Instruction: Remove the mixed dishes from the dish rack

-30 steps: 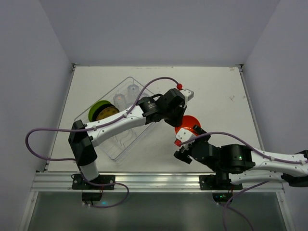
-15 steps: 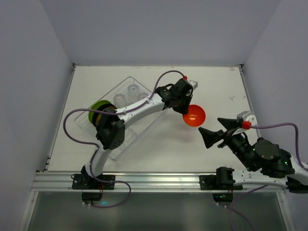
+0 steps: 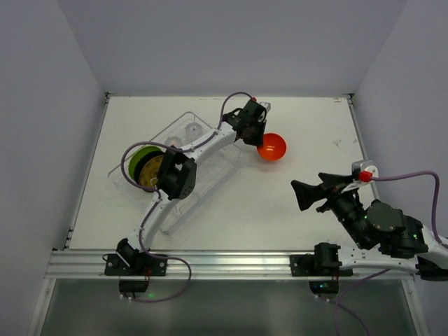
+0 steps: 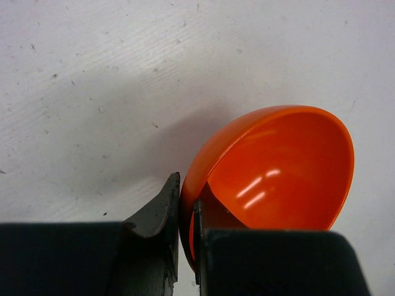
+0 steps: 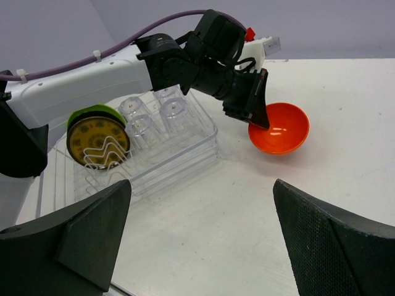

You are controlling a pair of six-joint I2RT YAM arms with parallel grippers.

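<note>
The bowl's rim goes slightly down next and leaves my left gripper's opening fingers, since bare tabletop lies just below the gripper, clear of the rack (image 3: 183,203).
The small glossy orange-red bowl (image 3: 271,146) sits low at the table just right of the dish rack (image 3: 183,203), a see-through tray. My left gripper (image 3: 256,134) is shut on the bowl's left rim; in the left wrist view the bowl (image 4: 278,166) is pinched between the fingers (image 4: 162,209). The lime-green plate (image 3: 140,163) stands on edge in the rack's left end, and clear tumblers (image 3: 190,131) stand at its far end. My right gripper (image 3: 309,194) is open and empty, well right of the rack. The right wrist view shows the bowl (image 5: 279,128), plate (image 5: 99,140) and several tumblers (image 5: 174,114).
The left arm's white link (image 3: 203,150) stretches over the rack. White walls close off the table on the left, far and right sides. Bare table (image 3: 252,203) lies between the rack and the right gripper.
My left gripper has carried the bowl farther from me and lower, toward the table beside the rack. My right arm drew back to the right a second ago and has since stayed nearly still.
</note>
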